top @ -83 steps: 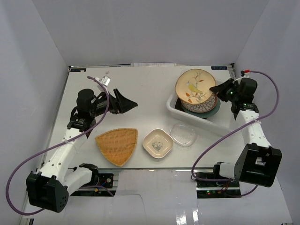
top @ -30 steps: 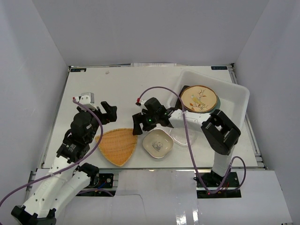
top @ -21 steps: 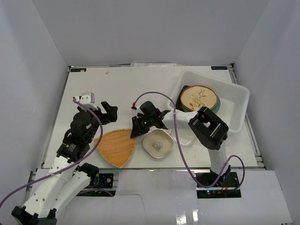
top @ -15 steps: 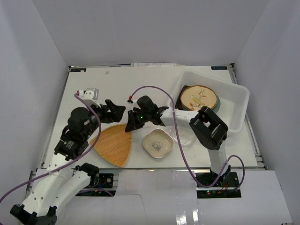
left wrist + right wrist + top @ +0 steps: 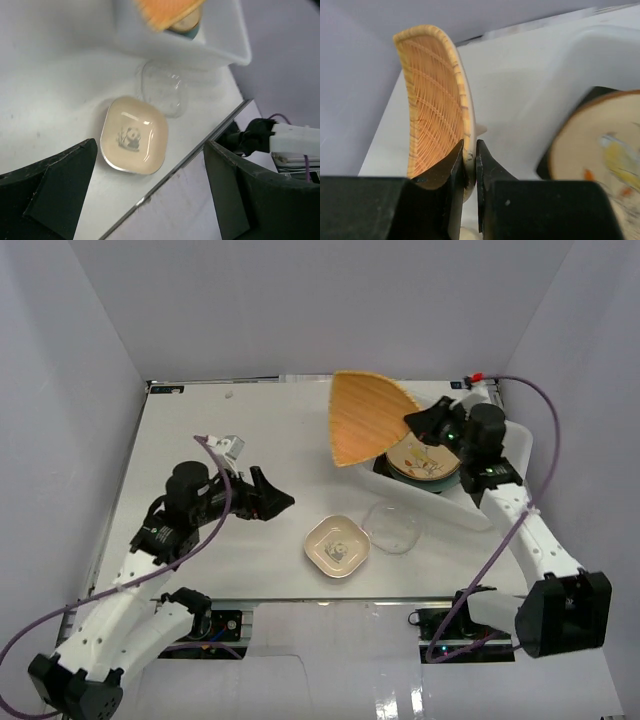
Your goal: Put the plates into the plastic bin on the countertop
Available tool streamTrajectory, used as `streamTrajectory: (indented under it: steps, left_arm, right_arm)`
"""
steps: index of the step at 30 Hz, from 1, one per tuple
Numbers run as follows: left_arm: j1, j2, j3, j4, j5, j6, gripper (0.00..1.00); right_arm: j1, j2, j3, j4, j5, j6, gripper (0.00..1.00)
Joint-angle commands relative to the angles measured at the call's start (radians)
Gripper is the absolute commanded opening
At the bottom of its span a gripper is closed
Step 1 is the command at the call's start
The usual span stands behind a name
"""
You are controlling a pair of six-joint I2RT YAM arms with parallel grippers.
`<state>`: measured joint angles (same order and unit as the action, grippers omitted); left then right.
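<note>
My right gripper should go to the right in the top view, lower and release, as it is above the cream bird plate (image 5: 428, 454) and the woven plate overhangs the bin.
My right gripper (image 5: 410, 424) (image 5: 470, 150) is shut on the rim of the orange woven triangular plate (image 5: 365, 418) (image 5: 432, 105). It holds that plate tilted on edge over the left end of the plastic bin (image 5: 478, 508) (image 5: 535, 75). A cream bird plate (image 5: 428, 454) (image 5: 602, 145) tops a stack inside the bin. A small white square plate with a panda (image 5: 337, 545) (image 5: 134, 136) and a clear glass dish (image 5: 392, 528) (image 5: 163, 88) lie on the countertop (image 5: 250, 430). My left gripper (image 5: 272, 502) (image 5: 150, 146) hangs open left of them, holding nothing.
White walls close in the countertop on three sides. Its near edge with a metal rail (image 5: 200, 150) runs just past the panda plate. Purple cables (image 5: 540, 440) trail from both arms.
My right gripper shut on the woven plate on the countertop, lifted it and carried it right, over the bin. My left arm swung its open gripper slightly right.
</note>
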<state>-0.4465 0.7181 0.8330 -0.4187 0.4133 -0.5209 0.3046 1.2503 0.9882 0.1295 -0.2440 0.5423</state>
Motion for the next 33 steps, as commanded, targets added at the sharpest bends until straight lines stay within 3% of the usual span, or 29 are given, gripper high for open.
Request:
streamTrajectory:
  steps: [1,3,6,12,14,17,20,23,28,32,33]
  left_arm:
    - [-0.004,0.104,-0.106,-0.016,0.015,-0.057,0.98]
    - [-0.015,0.15,-0.179,0.067,0.002,-0.106,0.98]
    - [-0.053,0.204,-0.221,0.144,-0.036,-0.142,0.98]
    - [-0.158,0.374,-0.27,0.244,-0.148,-0.157,0.98]
    - [-0.179,0.44,-0.273,0.274,-0.163,-0.156,0.97]
    - [-0.204,0.501,-0.27,0.31,-0.183,-0.151,0.9]
    - [-0.216,0.567,-0.271,0.334,-0.214,-0.151,0.84]
    - [-0.228,0.583,-0.275,0.365,-0.254,-0.162,0.72]
    - [-0.264,0.638,-0.259,0.399,-0.268,-0.163,0.66]
    - [-0.299,0.69,-0.249,0.409,-0.269,-0.148,0.62]
    - [-0.304,0.701,-0.249,0.409,-0.268,-0.145,0.56]
  right_arm:
    - [-0.192,-0.106,-0.118,0.022,-0.015,0.05,0.08]
    - [-0.353,-0.146,-0.182,0.024,-0.04,0.074,0.08]
    - [-0.473,-0.144,-0.217,0.01,-0.043,0.065,0.08]
    - [-0.53,-0.08,-0.23,-0.011,-0.031,0.033,0.12]
    - [-0.53,-0.078,-0.226,-0.019,-0.034,0.018,0.38]
    - [-0.529,-0.12,-0.224,-0.057,-0.05,-0.002,0.65]
    - [-0.516,-0.213,-0.249,-0.096,-0.084,-0.019,0.8]
    - [-0.438,-0.346,-0.301,-0.128,-0.074,-0.013,0.8]
    - [-0.19,-0.615,-0.523,-0.276,0.078,0.065,0.74]
    - [-0.131,-0.805,-0.66,-0.43,0.17,0.111,0.68]
    - [-0.131,-0.825,-0.681,-0.45,0.187,0.117,0.68]
